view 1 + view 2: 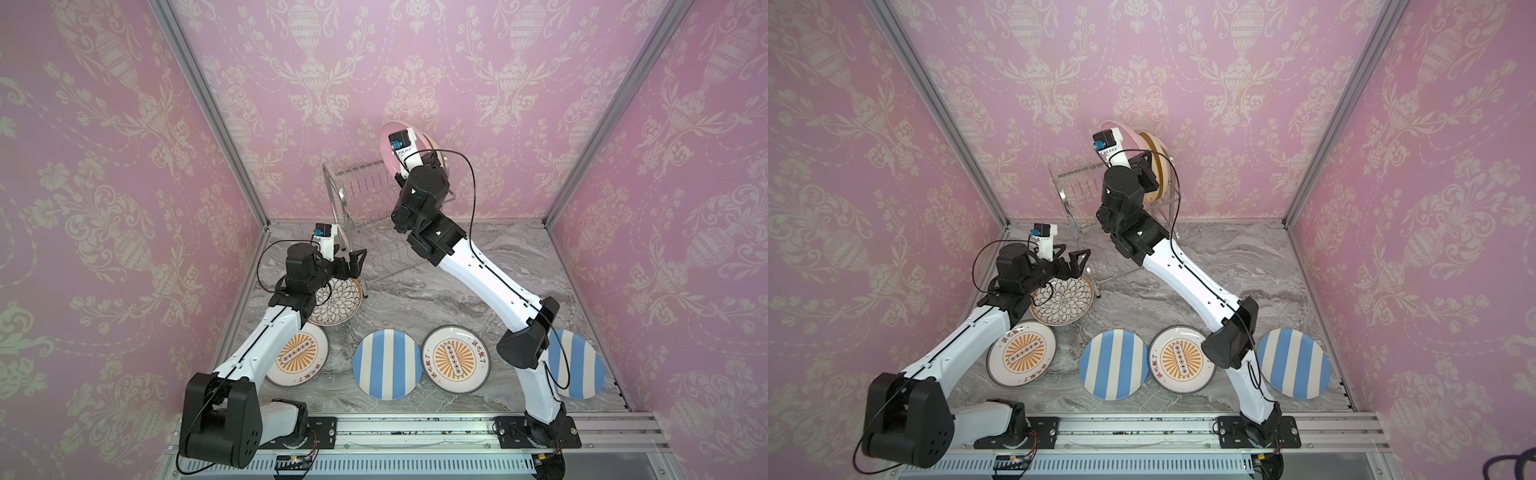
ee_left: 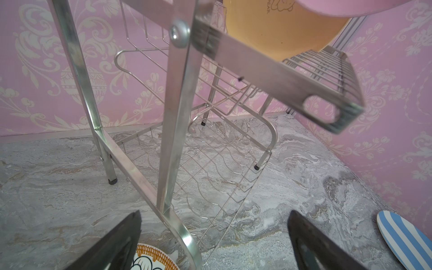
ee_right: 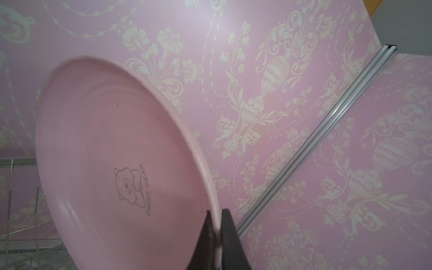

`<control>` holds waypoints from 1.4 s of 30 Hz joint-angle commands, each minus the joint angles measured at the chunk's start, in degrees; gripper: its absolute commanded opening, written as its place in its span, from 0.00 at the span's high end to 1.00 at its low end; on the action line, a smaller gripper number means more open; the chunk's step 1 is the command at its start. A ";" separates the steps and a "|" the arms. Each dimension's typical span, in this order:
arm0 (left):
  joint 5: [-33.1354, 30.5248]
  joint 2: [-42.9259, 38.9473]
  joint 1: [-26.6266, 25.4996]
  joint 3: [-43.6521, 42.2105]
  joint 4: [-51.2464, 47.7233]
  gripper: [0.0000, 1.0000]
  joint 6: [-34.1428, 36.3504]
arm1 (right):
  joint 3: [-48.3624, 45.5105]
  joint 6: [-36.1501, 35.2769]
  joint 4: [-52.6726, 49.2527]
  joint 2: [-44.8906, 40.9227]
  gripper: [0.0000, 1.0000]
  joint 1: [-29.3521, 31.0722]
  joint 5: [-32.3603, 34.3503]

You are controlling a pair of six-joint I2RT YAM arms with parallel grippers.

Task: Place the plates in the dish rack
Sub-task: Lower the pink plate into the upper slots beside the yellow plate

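The pink plate still hangs above the rack. My right gripper should next move down into the rack's upper level beside the yellow plate [image 1: 1158, 162] and let go of the pink plate's rim.
My right gripper [image 3: 216, 211] is shut on the rim of the pink plate [image 3: 117, 163], holding it on edge above the upper tier of the dish rack [image 1: 361, 178]. In a top view the pink plate [image 1: 1129, 137] stands just beside a yellow plate [image 1: 1158, 162] that sits upright in the rack's right end. My left gripper [image 2: 215, 215] is open and empty, low by the rack's front left leg [image 2: 173, 131]. It hovers over the edge of the black-petal plate [image 1: 336, 301], which lies flat on the table.
Two orange sunburst plates [image 1: 297, 353] [image 1: 455, 359] and two blue-and-white striped plates [image 1: 386, 363] [image 1: 577, 363] lie flat in a row near the table's front. Pink patterned walls close in the back and both sides. The rack's lower wavy shelf [image 2: 210, 177] holds nothing.
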 commanded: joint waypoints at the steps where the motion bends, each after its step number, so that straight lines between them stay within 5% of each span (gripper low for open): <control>1: 1.38 -2.95 -0.44 -0.95 -0.93 0.01 -1.54 | 6.06 -7.67 8.49 2.91 1.00 0.11 2.99; 18: 2.15 -8.69 -0.54 -4.60 -2.90 0.01 -2.58 | 7.96 -11.11 10.75 9.35 1.00 -1.81 5.40; 42: 2.58 -9.09 -0.59 -4.96 -2.60 0.01 -2.39 | 8.49 -4.76 5.57 12.53 1.00 -4.27 6.20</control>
